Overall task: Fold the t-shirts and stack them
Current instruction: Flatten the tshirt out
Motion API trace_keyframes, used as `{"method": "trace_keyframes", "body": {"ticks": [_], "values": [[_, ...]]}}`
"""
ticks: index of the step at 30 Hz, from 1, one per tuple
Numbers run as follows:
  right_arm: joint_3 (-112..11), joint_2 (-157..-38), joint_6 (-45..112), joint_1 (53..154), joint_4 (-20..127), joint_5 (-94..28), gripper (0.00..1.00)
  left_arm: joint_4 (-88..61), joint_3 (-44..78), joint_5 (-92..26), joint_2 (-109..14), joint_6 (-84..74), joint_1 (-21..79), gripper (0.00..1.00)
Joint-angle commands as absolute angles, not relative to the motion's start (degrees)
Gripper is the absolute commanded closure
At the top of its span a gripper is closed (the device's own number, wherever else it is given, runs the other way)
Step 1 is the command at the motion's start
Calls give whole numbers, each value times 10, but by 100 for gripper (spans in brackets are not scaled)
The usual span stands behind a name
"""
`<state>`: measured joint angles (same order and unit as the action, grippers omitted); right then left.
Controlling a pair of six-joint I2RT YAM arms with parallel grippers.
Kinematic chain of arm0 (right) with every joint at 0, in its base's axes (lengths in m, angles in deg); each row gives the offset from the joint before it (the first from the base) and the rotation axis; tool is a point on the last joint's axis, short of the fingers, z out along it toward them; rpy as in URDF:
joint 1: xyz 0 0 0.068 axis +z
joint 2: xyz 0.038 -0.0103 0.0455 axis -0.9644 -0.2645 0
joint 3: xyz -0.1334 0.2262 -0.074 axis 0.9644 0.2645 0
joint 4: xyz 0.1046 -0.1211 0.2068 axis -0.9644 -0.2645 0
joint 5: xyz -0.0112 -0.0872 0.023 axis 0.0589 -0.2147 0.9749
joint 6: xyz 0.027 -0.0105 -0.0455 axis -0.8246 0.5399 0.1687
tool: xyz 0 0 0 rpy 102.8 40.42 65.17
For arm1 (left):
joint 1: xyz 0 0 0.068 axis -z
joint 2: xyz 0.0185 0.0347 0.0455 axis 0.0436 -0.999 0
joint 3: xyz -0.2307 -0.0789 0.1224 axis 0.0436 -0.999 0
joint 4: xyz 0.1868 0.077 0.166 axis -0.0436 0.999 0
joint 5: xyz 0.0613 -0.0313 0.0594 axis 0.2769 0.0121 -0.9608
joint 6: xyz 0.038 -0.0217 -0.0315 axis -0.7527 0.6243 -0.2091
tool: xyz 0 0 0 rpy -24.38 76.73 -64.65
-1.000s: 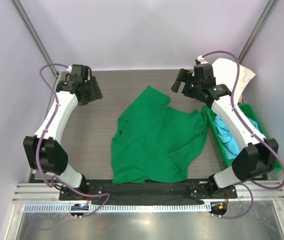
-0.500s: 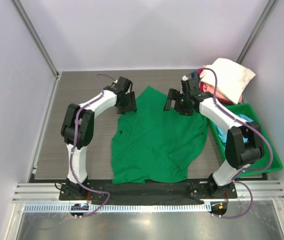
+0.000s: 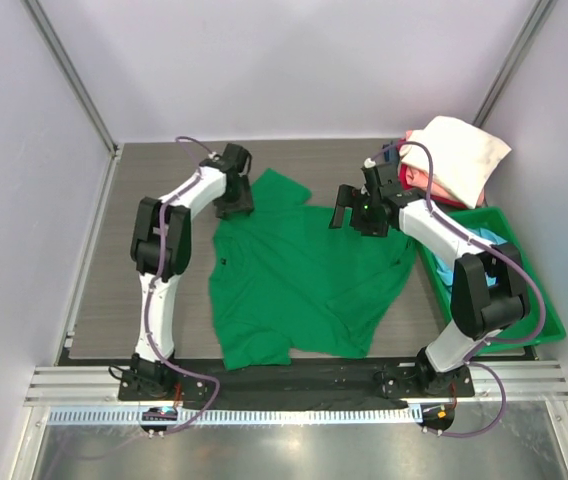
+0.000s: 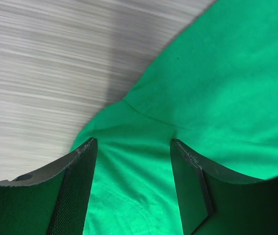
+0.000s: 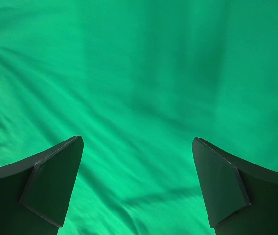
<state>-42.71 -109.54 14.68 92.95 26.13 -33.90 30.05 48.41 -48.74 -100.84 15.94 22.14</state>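
Observation:
The green flap's inner corner (image 3: 328, 301) (image 5: 126, 202) lies folded inward, below my right gripper and nearer my base, so my right gripper moves back and down onto it next.
A bright green t-shirt (image 3: 304, 275) lies spread out on the table. My left gripper (image 3: 234, 198) is down at its far left sleeve. In the left wrist view the left gripper (image 4: 133, 142) has its jaws apart, with green cloth (image 4: 217, 73) and a hem between them. My right gripper (image 3: 352, 212) is over the shirt's far right part. It is open above flat green cloth (image 5: 139, 73) in the right wrist view (image 5: 138, 139). A cream shirt (image 3: 459, 148) lies on a pink-red one (image 3: 419, 182) at the far right. A light blue shirt (image 3: 452, 268) lies in the bin. I see a navy one under the pile at the far right.
A rigid green plastic bin (image 3: 539, 310) stands at the right edge of the table. The grey wood-grain table top (image 3: 225, 281) shows to the left of the shirt. Pale walls close in the back and both sides.
Both arms reach in from the near corners over the green shirt. Over the last half second the shirt's far left part has shifted left along with the left gripper.

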Motion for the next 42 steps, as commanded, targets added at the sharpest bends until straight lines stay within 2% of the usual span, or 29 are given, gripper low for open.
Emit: {"method": "trace_keyframes", "body": {"ticks": [1,6,10,14,18,19,21,23,25,30,36,42], "values": [[-449,-1095,159,929,274,-330,0,396,532,-624,-1026,116,154,37],[-489,-1136,164,929,274,-313,0,442,633,-597,-1065,106,64,37],[-506,-1144,159,932,273,-290,0,481,714,-595,-1069,84,53,34],[-499,-1128,145,961,269,-294,0,506,710,-595,-1004,84,68,33],[-477,-1110,139,1038,231,-386,1,470,565,-588,-863,103,97,33],[-471,-1109,137,1068,221,-404,2,445,486,-588,-798,109,106,33],[-452,-1104,126,1093,220,-425,6,420,407,-579,-739,126,131,33],[-442,-1105,118,1120,220,-440,12,393,303,-567,-665,146,150,34],[-435,-1109,110,1132,218,-446,23,381,226,-558,-624,157,161,34],[-435,-1124,104,1174,206,-470,38,380,109,-543,-487,163,177,35],[-438,-1154,95,1199,196,-489,40,363,6,-532,-387,154,178,34],[-456,-1198,95,1215,190,-497,43,356,-2,-533,-369,151,185,34]]}}
